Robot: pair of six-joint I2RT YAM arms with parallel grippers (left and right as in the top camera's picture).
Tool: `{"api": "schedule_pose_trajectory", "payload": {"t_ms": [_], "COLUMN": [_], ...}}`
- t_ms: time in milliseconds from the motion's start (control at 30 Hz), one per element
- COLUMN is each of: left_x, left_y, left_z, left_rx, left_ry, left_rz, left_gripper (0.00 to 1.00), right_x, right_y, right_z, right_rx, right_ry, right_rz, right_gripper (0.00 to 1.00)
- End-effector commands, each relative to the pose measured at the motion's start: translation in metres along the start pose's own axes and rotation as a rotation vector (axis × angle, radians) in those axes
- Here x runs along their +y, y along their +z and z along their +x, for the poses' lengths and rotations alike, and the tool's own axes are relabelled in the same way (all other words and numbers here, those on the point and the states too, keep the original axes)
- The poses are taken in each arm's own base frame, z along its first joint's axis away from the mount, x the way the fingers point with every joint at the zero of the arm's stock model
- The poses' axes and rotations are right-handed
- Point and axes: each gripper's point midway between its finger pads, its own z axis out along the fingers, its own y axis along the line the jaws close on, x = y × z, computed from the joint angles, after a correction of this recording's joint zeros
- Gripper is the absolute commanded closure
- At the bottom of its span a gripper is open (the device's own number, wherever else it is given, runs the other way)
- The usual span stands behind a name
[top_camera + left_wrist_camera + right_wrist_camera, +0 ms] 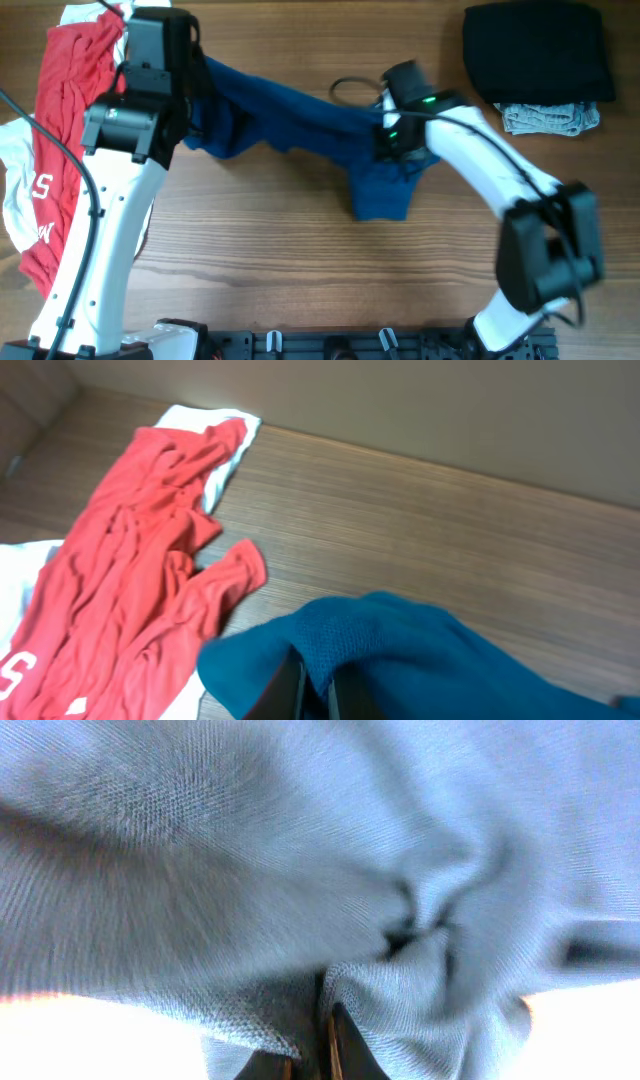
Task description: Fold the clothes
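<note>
My left gripper should lift the shirt next, then lower the shirt's corner to the wood beside the red garment and open.
The dark-blue T-shirt [300, 120] hangs bunched and stretched between my two grippers above the table, with a flap drooping to the wood [382, 195]. At its left end my left gripper [200, 100] is shut on it. In the left wrist view the fingers [290, 685] pinch a fold of the blue cloth [420, 650]. My right gripper [390, 140] is shut on the shirt's right part. The right wrist view is filled with the shirt's weave [250, 850], which looks pale there, and the gripper [325, 1040] pinches a tuck of it.
A red garment [70, 120] lies crumpled on a white one [15, 190] at the table's left edge, also seen as red cloth [130, 580]. A folded black cloth [540, 50] and a grey one [550, 118] sit at the back right. Bare wood lies in front.
</note>
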Motion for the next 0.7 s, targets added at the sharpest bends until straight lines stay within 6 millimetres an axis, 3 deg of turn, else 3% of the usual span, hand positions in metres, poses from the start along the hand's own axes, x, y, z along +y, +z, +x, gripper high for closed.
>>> {"api": "schedule_pose_trajectory", "payload": {"t_ms": [0, 100, 267, 400, 533, 667], "left_x": [0.025, 0.029, 0.039, 0.053, 0.067, 0.071], "left_y": [-0.023, -0.037, -0.074, -0.117, -0.158, -0.171], "left_z": [-0.023, -0.031, -0.044, -0.05, -0.041, -0.022], "left_rx": [-0.083, -0.123, -0.207, -0.285, -0.323, -0.28], "left_ry": [-0.044, -0.062, -0.097, -0.13, -0.146, -0.128], "left_rz": [-0.043, -0.033, -0.007, 0.018, 0.056, 0.084], "left_gripper": [0.96, 0.96, 0.96, 0.96, 0.96, 0.96], "right_x": [-0.012, -0.026, -0.029, -0.026, -0.024, -0.031], "right_y": [-0.112, -0.189, -0.252, -0.278, -0.301, -0.313], "right_z": [-0.047, -0.052, -0.035, -0.01, 0.014, 0.028], "right_rx": [-0.289, -0.445, -0.573, -0.611, -0.654, -0.681], "right_ry": [-0.025, -0.032, -0.048, -0.055, -0.06, -0.045], "right_rz": [-0.034, -0.022, -0.017, -0.022, -0.028, 0.015], "right_gripper": [0.96, 0.96, 0.96, 0.96, 0.96, 0.96]}}
